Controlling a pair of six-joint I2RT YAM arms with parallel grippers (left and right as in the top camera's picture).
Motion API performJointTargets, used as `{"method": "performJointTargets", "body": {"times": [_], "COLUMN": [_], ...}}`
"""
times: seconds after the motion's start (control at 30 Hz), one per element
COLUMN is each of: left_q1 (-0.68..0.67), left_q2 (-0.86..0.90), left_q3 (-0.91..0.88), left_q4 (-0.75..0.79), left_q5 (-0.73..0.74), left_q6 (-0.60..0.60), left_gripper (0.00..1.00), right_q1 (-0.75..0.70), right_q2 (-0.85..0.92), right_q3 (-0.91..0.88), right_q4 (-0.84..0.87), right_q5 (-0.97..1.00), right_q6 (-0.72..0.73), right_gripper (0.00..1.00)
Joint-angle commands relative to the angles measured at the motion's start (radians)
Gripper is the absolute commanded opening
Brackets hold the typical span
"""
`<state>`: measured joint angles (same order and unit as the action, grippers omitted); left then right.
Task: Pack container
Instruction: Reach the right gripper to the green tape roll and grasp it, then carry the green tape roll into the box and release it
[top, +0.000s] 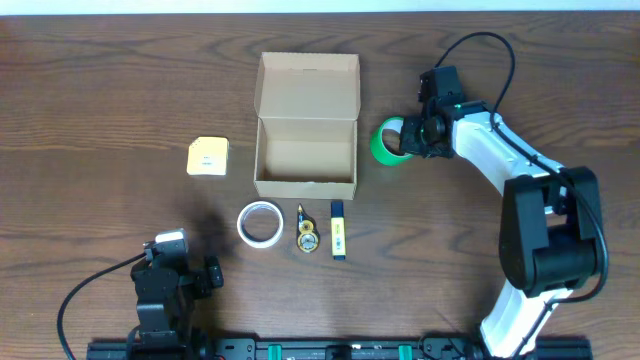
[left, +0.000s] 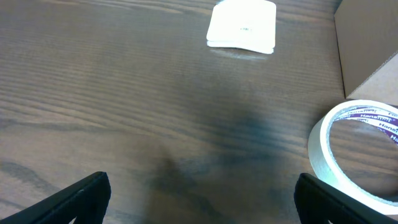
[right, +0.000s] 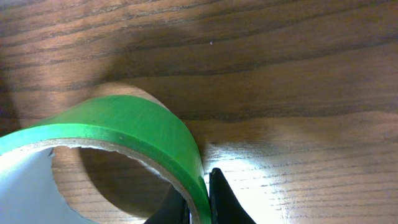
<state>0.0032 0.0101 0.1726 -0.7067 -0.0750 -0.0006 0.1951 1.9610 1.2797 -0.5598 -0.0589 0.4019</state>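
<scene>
The green tape roll rises in my right gripper next, turning, over the nearest side of the box and lowers inside, since the box stands open and empty.
The container is a tan cardboard box, open, with its flap lid standing at the far side; its corner shows in the left wrist view. My right gripper is shut on the wall of a green tape roll, just right of the box. In the right wrist view the fingers pinch the roll's green wall above the wood. My left gripper is open and empty near the front left, over bare table.
A white tape roll, a small round yellow-and-black object and a yellow-and-blue marker-like stick lie in front of the box. A yellow square pad lies left of it.
</scene>
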Motion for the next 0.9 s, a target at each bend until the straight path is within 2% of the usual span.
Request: {"method": "performJointTargets", "body": {"times": [0.0,0.27,0.4,0.53,0.7,0.87], "left_q1": [-0.004,-0.004,-0.004,-0.004,-0.004,-0.004], "left_q2": [-0.006,-0.006,-0.006,-0.006,-0.006,-0.006], "left_q3": [-0.011,-0.011,-0.011,-0.011,-0.011,-0.011], "left_q4": [-0.025,-0.025,-0.025,-0.025,-0.025,-0.025], "left_q5": [-0.002,-0.002,-0.002,-0.002,-0.002,-0.002], "left_q6": [-0.007,-0.007,-0.007,-0.007,-0.007,-0.007], "left_gripper": [0.95,0.95,0.95,0.96,0.95,0.95], "right_q1": [0.008,0.023,0.077,0.142,0.240,0.322], "right_q2": [0.014,-0.163,-0.330,-0.397,-0.351,-0.202], "right_q3": [0.018,0.052,0.053,0.072,0.143,0.247], "right_q4": [-0.001,-0.042,-0.049,-0.047,-0.057,-0.098], "right_q5": [0.002,0.003,0.006,0.006,0.005,0.002], "right_q6": [0.001,-0.085,-0.184,-0.264,-0.298,-0.387], "right_gripper": [0.01,0.01,0.01,0.01,0.01,0.01]}}
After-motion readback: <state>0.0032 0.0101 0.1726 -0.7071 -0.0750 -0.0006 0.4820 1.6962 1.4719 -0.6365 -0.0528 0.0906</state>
